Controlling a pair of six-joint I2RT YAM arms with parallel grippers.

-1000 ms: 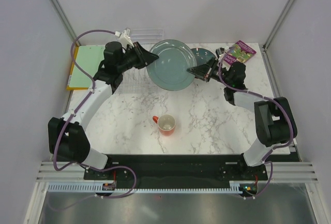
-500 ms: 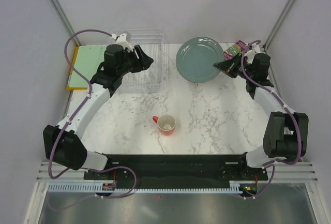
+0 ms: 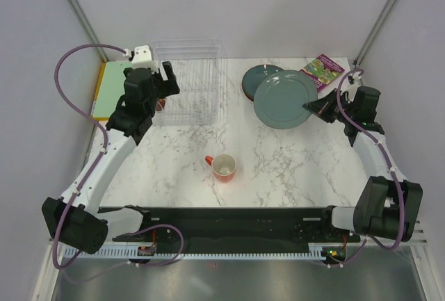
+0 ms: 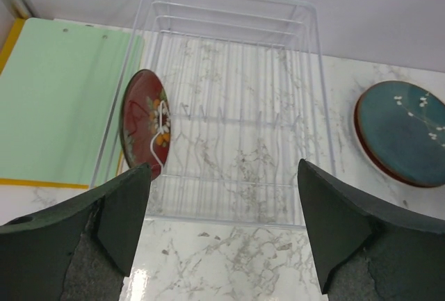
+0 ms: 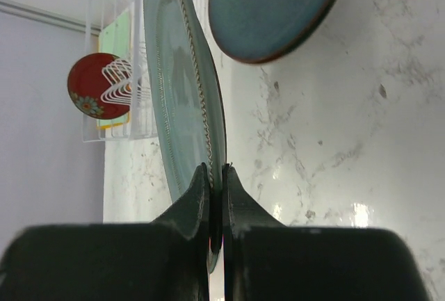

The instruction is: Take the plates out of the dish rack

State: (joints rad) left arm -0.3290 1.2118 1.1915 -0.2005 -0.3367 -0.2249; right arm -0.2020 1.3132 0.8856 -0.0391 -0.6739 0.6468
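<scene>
My right gripper needs to move back next, then lower the grey-teal plate (image 3: 284,99) flat onto the bare table between the dark teal plate (image 3: 257,78) and the table's near edge.
The clear dish rack (image 3: 189,82) (image 4: 233,99) stands at the back left. One small red plate (image 4: 144,121) (image 5: 92,84) stands upright in its left end. My left gripper (image 3: 167,85) (image 4: 223,167) hovers open at the rack's near-left side, nothing between its fingers. A grey-teal plate (image 3: 284,99) (image 5: 182,85) hangs above the table, and my right gripper (image 3: 313,108) (image 5: 216,173) is shut on its right rim. A dark teal plate (image 3: 257,78) (image 4: 405,128) (image 5: 274,5) with a brownish-red rim lies flat on the table behind it, partly covered in the top view.
An orange-red mug (image 3: 224,167) stands mid-table. A flat green board (image 3: 112,89) lies left of the rack. A purple booklet (image 3: 322,69) lies at the back right corner, close to the held plate. White walls close in the table's sides and back.
My left gripper let go of the grey-teal plate, opened wide and drew back left of the rack. My right arm carried the plate rightward, away from the rack.
</scene>
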